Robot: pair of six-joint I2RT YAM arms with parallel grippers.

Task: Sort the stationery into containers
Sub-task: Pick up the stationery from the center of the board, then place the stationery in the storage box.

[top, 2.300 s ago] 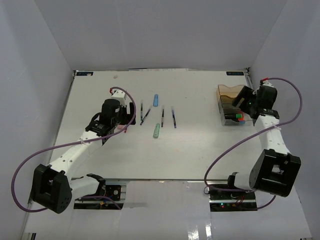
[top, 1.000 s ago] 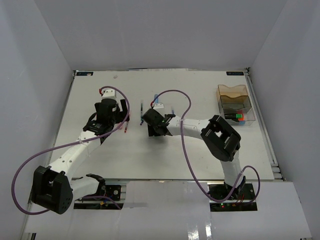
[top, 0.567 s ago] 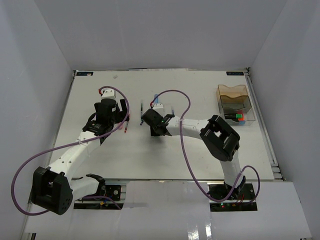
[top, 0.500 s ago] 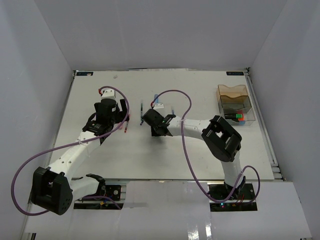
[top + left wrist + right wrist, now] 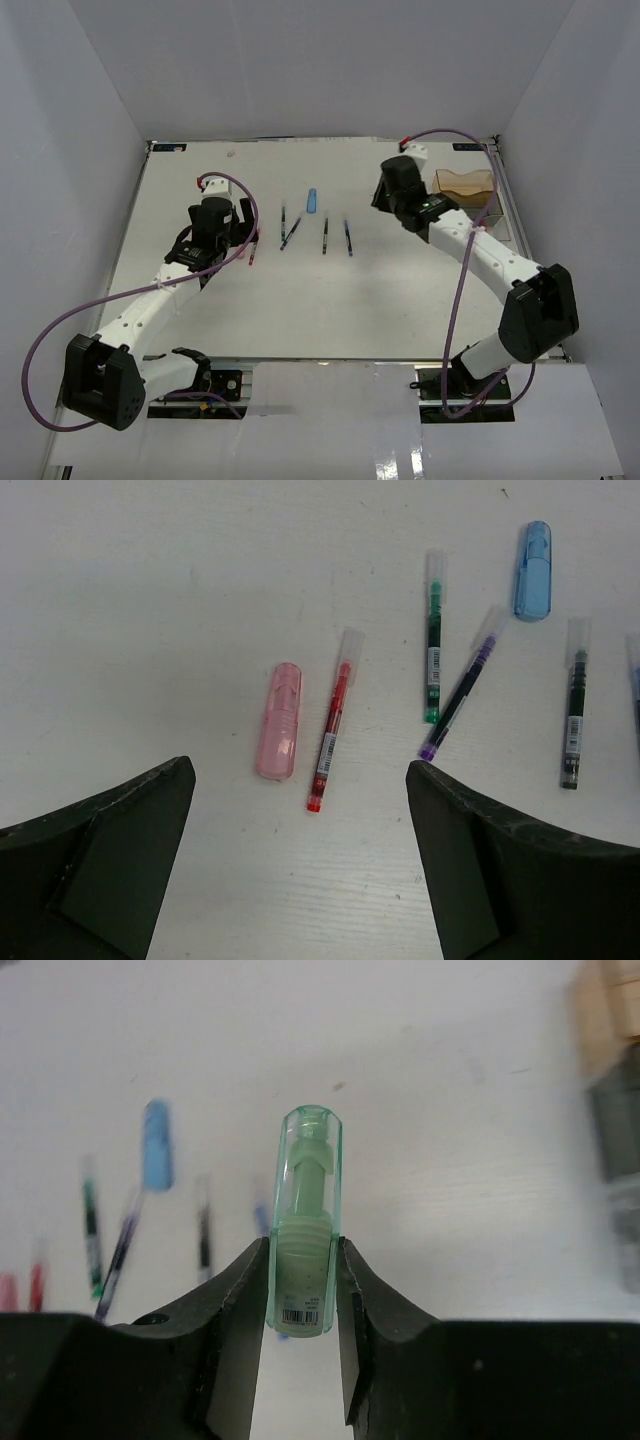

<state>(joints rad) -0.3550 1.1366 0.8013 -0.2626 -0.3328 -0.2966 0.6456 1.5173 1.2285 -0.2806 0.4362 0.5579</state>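
Observation:
I will move my right gripper to the right in the top view, and I will turn and lower it over the amber container [image 5: 465, 183], because that container is open and looks empty.
My right gripper [image 5: 302, 1265] is shut on a mint green piece [image 5: 306, 1160], which stands up between the fingers, lifted off the table. From above, this gripper [image 5: 382, 198] hangs just left of the amber container [image 5: 465, 183]; the arm hides most of the clear container. My left gripper [image 5: 300, 772] is open above a pink piece [image 5: 278, 734] and a red pen [image 5: 328, 735]. Beyond them lie a green pen [image 5: 433, 650], a purple pen [image 5: 460, 695], a blue piece [image 5: 533, 570] and a dark pen [image 5: 573, 715].
The loose pens [image 5: 325, 235] and the blue piece [image 5: 312, 201] lie in a row at the table's middle back. The right arm's cable [image 5: 455, 300] loops over the right half. White walls enclose the table on three sides.
The right arm has swung from the middle of the table to the back right, carrying the mint green piece off the surface. The left arm has stayed put, still open.

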